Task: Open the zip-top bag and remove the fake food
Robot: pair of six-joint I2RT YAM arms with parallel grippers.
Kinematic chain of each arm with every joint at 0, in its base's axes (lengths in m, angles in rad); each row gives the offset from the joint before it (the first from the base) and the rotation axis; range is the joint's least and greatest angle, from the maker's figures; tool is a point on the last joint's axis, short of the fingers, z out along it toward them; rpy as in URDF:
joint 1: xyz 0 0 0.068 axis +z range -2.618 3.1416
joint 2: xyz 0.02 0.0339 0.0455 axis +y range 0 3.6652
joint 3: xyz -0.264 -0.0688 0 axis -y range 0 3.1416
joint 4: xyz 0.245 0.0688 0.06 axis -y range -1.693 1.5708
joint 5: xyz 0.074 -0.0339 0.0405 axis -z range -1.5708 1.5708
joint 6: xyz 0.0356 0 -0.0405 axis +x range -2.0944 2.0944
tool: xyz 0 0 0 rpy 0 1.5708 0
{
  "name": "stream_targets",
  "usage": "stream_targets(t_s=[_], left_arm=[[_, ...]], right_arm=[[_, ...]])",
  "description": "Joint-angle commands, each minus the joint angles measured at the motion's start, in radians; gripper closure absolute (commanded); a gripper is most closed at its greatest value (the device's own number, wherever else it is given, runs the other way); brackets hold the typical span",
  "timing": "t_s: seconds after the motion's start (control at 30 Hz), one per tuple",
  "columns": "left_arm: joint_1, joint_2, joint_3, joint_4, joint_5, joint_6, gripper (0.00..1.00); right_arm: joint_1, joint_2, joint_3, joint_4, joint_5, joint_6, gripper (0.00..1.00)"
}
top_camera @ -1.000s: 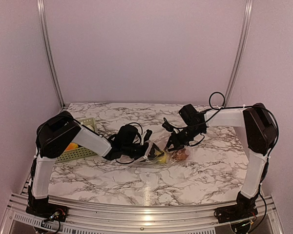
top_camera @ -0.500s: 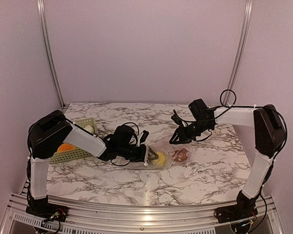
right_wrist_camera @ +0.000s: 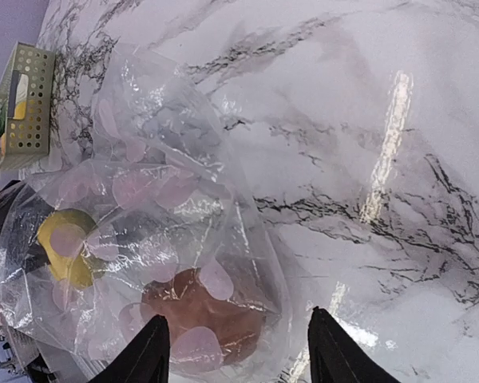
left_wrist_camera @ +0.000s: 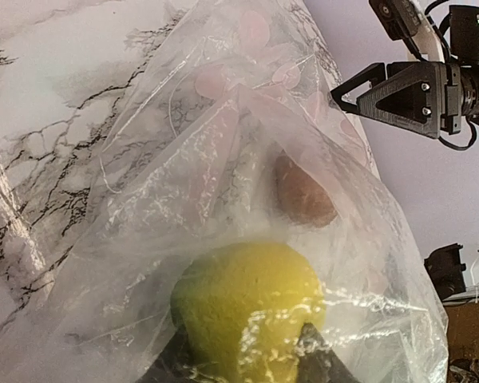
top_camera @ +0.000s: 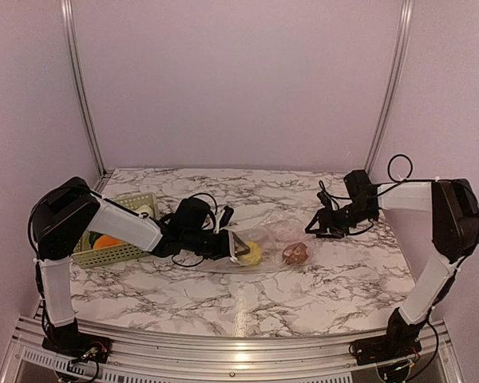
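I will next carry the yellow piece (top_camera: 253, 254) in my left gripper over the basket's far end (top_camera: 85, 246) and let it go, because that end is to the gripper's left in the top view.
The clear zip-top bag (top_camera: 263, 247) lies crumpled on the marble table (top_camera: 247, 299). Inside it are a yellow fake food piece (top_camera: 253, 254) and a brown one (top_camera: 295, 254). My left gripper (top_camera: 239, 249) is at the bag's left end, shut on the yellow piece (left_wrist_camera: 247, 303). Its fingertips (left_wrist_camera: 315, 351) flank the piece, and plastic film drapes over it. The brown piece (left_wrist_camera: 303, 191) lies farther in. My right gripper (top_camera: 313, 230) hangs open to the right of the bag, apart from it. In its wrist view the right gripper (right_wrist_camera: 239, 351) frames the brown piece (right_wrist_camera: 199, 315) under the plastic (right_wrist_camera: 168, 199).
A pale green basket (top_camera: 120, 239) stands at the table's left side, behind my left arm. It holds an orange piece (top_camera: 106, 242) and some pale ones. The basket (right_wrist_camera: 24, 104) also shows far off in the right wrist view. Metal frame posts rise at both back corners.
My right gripper opened, let go of the bag and drew back to the right. My left gripper closed on the yellow piece and shifted slightly left. The bag has settled flatter.
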Motion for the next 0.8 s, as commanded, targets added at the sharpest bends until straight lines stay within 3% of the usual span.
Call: stream_targets(t_s=[0.0, 0.1, 0.23, 0.33, 0.47, 0.77], left_arm=[[0.011, -0.028, 0.001, -0.060, -0.007, 0.027, 0.73], [0.018, -0.040, -0.007, -0.069, -0.006, 0.027, 0.73], [0.034, -0.083, -0.040, -0.082, -0.012, 0.028, 0.73], [0.045, -0.123, -0.064, -0.106, -0.015, 0.036, 0.73], [0.072, -0.198, -0.112, -0.144, -0.036, 0.037, 0.72], [0.179, -0.501, -0.282, -0.275, -0.127, 0.032, 0.70]], right_arm=[[-0.015, 0.001, -0.028, 0.028, -0.015, 0.002, 0.43], [-0.015, 0.034, -0.051, 0.059, -0.043, 0.016, 0.51], [-0.014, 0.067, -0.074, 0.105, -0.084, 0.040, 0.54], [-0.016, 0.079, -0.080, 0.134, -0.110, 0.052, 0.69], [-0.019, 0.074, -0.072, 0.134, -0.107, 0.056, 1.00], [-0.033, 0.034, -0.078, 0.152, -0.054, 0.089, 1.00]])
